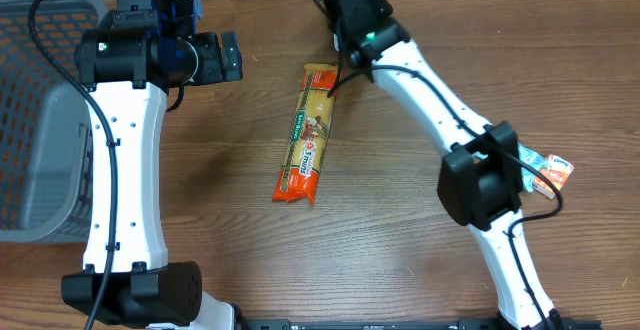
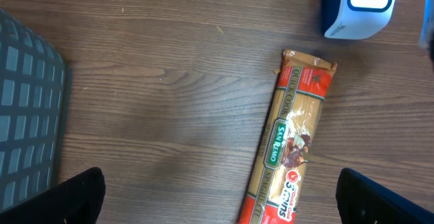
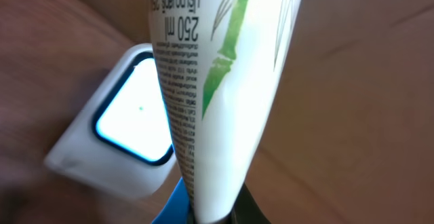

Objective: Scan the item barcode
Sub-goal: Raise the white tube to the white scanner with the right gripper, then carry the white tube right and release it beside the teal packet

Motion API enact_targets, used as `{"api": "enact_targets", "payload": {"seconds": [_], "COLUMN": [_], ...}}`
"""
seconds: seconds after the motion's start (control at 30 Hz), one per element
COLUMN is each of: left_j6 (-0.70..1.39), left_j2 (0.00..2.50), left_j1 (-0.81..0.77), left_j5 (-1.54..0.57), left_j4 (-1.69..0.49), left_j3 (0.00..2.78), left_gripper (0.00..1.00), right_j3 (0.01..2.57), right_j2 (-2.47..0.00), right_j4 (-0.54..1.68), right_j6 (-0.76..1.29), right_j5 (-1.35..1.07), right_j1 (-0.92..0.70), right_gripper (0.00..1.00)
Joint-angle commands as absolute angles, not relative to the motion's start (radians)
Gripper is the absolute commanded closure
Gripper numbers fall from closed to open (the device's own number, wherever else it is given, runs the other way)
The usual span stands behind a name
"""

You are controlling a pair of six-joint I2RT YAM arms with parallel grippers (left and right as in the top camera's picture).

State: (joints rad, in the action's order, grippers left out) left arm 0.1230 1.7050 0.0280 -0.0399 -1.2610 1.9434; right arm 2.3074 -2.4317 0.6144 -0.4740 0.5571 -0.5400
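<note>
My right gripper next needs to move back and down beside the colourful packet [image 1: 535, 164], which is to its right in the overhead view, and let go of the white tube clear of the scanner.
My right gripper [image 3: 211, 214] is shut on the foot of a white tube [image 3: 217, 81] with a green bamboo print and small black text. The tube stands just in front of a white scanner [image 3: 125, 132] with a blue-rimmed, lit window. In the left wrist view the scanner [image 2: 358, 7] sits at the top right. In the overhead view the right wrist [image 1: 348, 8] is at the table's far middle and hides the tube. My left gripper [image 2: 226, 200] is open and high above the table, at the upper left in the overhead view [image 1: 224, 58].
An orange spaghetti pack [image 1: 308, 135] lies flat mid-table, also under the left gripper's view [image 2: 291, 142]. A grey mesh basket [image 1: 40, 120] stands at the left edge. A small colourful packet [image 1: 548, 170] lies at the right beside the right arm.
</note>
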Motion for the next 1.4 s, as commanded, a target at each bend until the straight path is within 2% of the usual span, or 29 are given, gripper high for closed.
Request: {"api": "enact_targets", "payload": {"seconds": [0.0, 0.93, 1.13, 1.37], "left_j6": [0.108, 0.108, 0.108, 0.108], "left_j2": [1.708, 1.708, 1.708, 1.708], "left_j1": [0.032, 0.032, 0.032, 0.032], "left_j5": [-0.033, -0.033, -0.033, -0.033], "left_j4": [-1.259, -1.259, -1.259, -1.259], "left_j3": [1.948, 1.948, 1.948, 1.948], "left_gripper": [0.0, 0.0, 0.0, 0.0], "right_j3": [2.339, 2.317, 2.318, 2.318], "right_j2": [-2.493, -2.511, -2.287, -2.007], "right_j4": [0.487, 0.498, 0.75, 1.238], "right_j6": [-0.671, -0.667, -0.444, 0.03], "right_j5": [0.817, 0.848, 0.726, 0.16], "right_j1": [-0.541, -0.538, -0.538, -0.48], "right_gripper": [0.96, 0.96, 0.96, 0.96]}}
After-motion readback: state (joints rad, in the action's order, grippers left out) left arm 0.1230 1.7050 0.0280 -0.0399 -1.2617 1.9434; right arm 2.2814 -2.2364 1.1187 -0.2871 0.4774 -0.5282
